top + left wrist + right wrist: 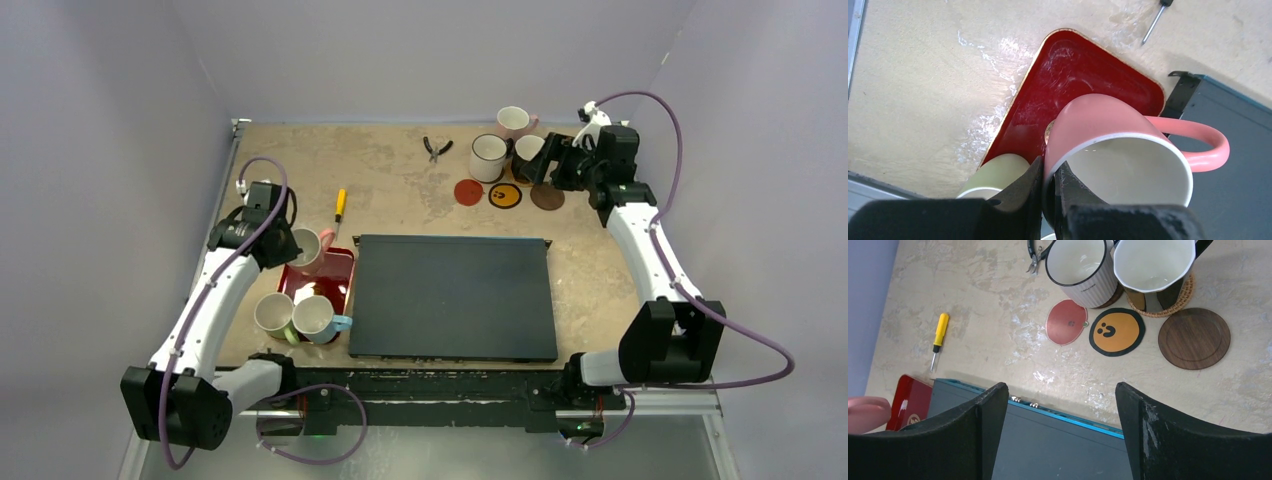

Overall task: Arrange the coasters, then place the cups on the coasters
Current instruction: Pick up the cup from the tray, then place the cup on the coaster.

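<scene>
My left gripper holds the salmon pink cup. It needs to carry the cup outward and to the gripper's right in the top view to the bare red coaster [468, 192], then lower and release it.
My left gripper [1050, 176] is shut on the rim of the salmon pink cup [1108, 131], one finger inside and one outside, over the red tray [1068, 70]. The top view has that gripper [291, 246] and cup [309, 247] at the tray's far end. A light green cup [272, 314] and a light blue cup [316, 319] stand near the tray's front. My right gripper [1060, 390] is open and holds nothing, hovering near the red coaster [1066, 322], yellow coaster [1116, 331] and dark brown coaster [1194, 338]. Behind them, a black cup [1153, 262] sits on a woven tan coaster [1184, 296], beside a white cup [1080, 267].
A large black case [453, 297] fills the middle of the table. A yellow-handled screwdriver [340, 205] lies left of it, and pliers [437, 148] lie at the back. A pale pink cup [515, 122] stands at the far edge. Walls close the table's left, back and right.
</scene>
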Motion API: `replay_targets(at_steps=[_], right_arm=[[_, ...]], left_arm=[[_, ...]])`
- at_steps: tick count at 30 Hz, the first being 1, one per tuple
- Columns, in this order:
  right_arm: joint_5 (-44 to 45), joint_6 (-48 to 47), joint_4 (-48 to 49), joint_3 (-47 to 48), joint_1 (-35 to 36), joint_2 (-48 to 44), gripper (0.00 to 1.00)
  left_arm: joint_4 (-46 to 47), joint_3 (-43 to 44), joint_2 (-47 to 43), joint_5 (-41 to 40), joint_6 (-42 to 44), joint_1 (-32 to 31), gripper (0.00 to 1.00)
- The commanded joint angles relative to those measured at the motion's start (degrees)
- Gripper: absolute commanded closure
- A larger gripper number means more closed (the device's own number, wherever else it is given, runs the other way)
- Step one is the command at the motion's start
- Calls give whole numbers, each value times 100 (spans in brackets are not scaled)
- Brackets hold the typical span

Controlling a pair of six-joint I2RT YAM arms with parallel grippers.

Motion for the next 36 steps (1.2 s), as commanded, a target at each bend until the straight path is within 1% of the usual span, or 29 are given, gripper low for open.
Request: replay_targets(at_steps=[1,4,6,8,11,12,14,19,21,24,29,30,32,36], right_arm=[[104,95,134,-45,16,-319,17],[163,132,164,-34,199,-356,15],[222,139,119,7,254,-375,14],[292,131,65,51,293,-394,13],[365,150,-27,145,354,-420,12],[390,162,-47,166,381,-436,11],[419,177,-74,189,422,-478,11],[646,213,-226,250,447,-613,9],[782,194,-292,280,451,-675,9],[908,176,-431,376,449,-756,8],[1020,163,-516,445,451,-898,7],[1070,162,-501,440,449,-938,7],[1075,166,-478,433,450,-933,7],[1124,165,-449,437,444,-933,7]], left_arm=[[624,273,-193,-26,-300,24,100],[924,446,-28,266,-337,-5,100],[1116,627,142,364,-334,-134,100],[1218,956,425,299,-309,-400,100],[1301,1469,996,-64,-303,-1059,100],[1392,1583,1163,-36,-308,-1213,100],[1653,1816,1514,318,-319,-1334,100],[2019,2685,2594,684,-105,-1780,100],[1990,3138,3074,951,45,-1934,100],[1770,3944,3805,985,401,-2188,100],[1543,5143,4887,1237,650,-2311,100],[1339,5770,5379,1243,747,-2415,100],[1248,6129,5654,1283,718,-2458,100],[1266,6537,6027,1303,600,-2526,100]])
